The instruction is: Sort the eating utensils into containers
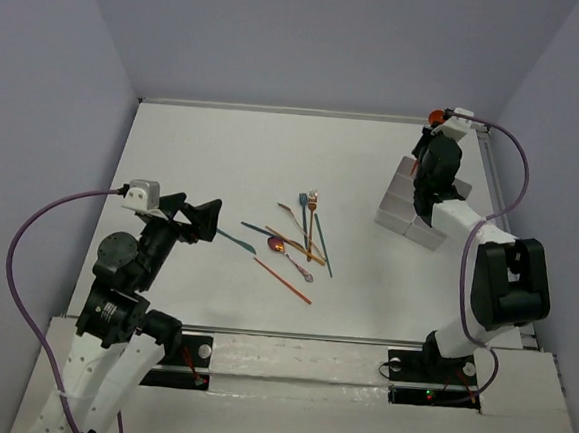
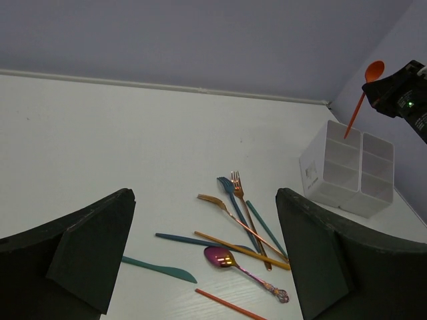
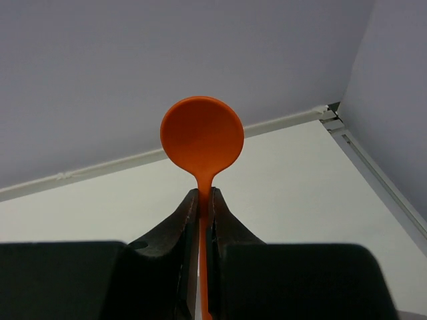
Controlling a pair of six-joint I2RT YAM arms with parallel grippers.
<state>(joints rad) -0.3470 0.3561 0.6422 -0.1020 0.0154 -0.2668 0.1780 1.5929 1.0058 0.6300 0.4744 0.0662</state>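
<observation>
My right gripper moves down toward the rear section of the white box next and releases the orange spoon there. Its stem's lower end hangs over that section.
My right gripper (image 3: 201, 197) is shut on the stem of a round-bowled orange spoon (image 3: 202, 137), bowl up. In the left wrist view the spoon (image 2: 373, 69) stands nearly upright with its lower end at a rear compartment of the white six-compartment box (image 2: 347, 167). In the top view that gripper (image 1: 440, 128) is above the box (image 1: 403, 197). The other utensils lie in a loose pile (image 1: 292, 242) mid-table: a teal knife (image 2: 160, 269), a shiny purple spoon (image 2: 223, 257), an orange stick (image 2: 227, 303), forks and slim sticks. My left gripper (image 2: 205, 193) is open and empty, left of the pile.
The box stands at the right side of the table near a metal rail (image 1: 493, 177). Purple cables (image 1: 28, 226) run along both arms. Grey walls close the table at the back and sides.
</observation>
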